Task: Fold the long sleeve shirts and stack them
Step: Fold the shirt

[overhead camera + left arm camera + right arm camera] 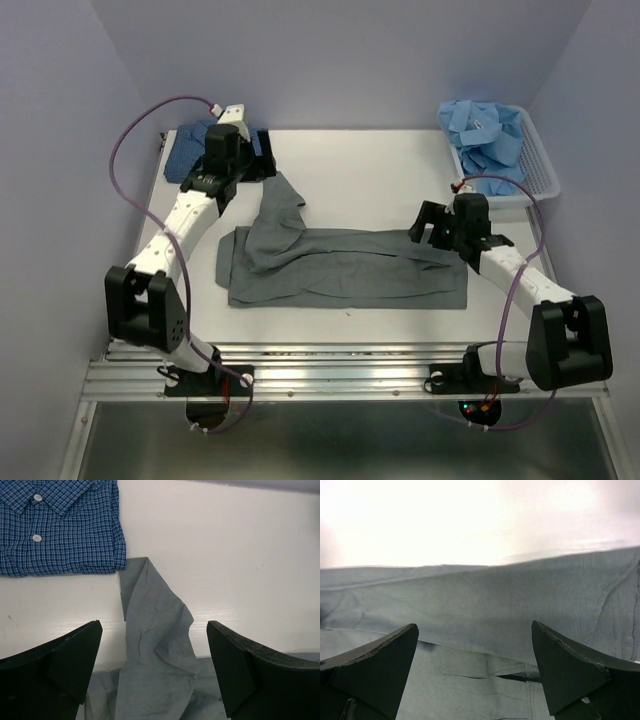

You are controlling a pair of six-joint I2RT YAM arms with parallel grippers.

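My left gripper moves down onto the loose end of the grey sleeve (279,188) next and closes there, because this sleeve still sticks out from the shirt's body.
A plain grey long sleeve shirt (350,275) lies spread flat across the middle of the table. One sleeve (280,205) runs up toward the far left. A dark blue patterned shirt (192,146) lies folded at the far left corner, its collar and buttons (60,525) showing in the left wrist view. My left gripper (260,162) hangs open above the grey sleeve (155,630), with nothing between its fingers. My right gripper (428,228) stands open over the right end of the grey shirt (485,605), empty.
A white slatted basket (543,172) at the far right holds crumpled light blue shirts (488,135). Bare white table (370,180) lies between the grey shirt and the back wall. Purple cables loop above both arms.
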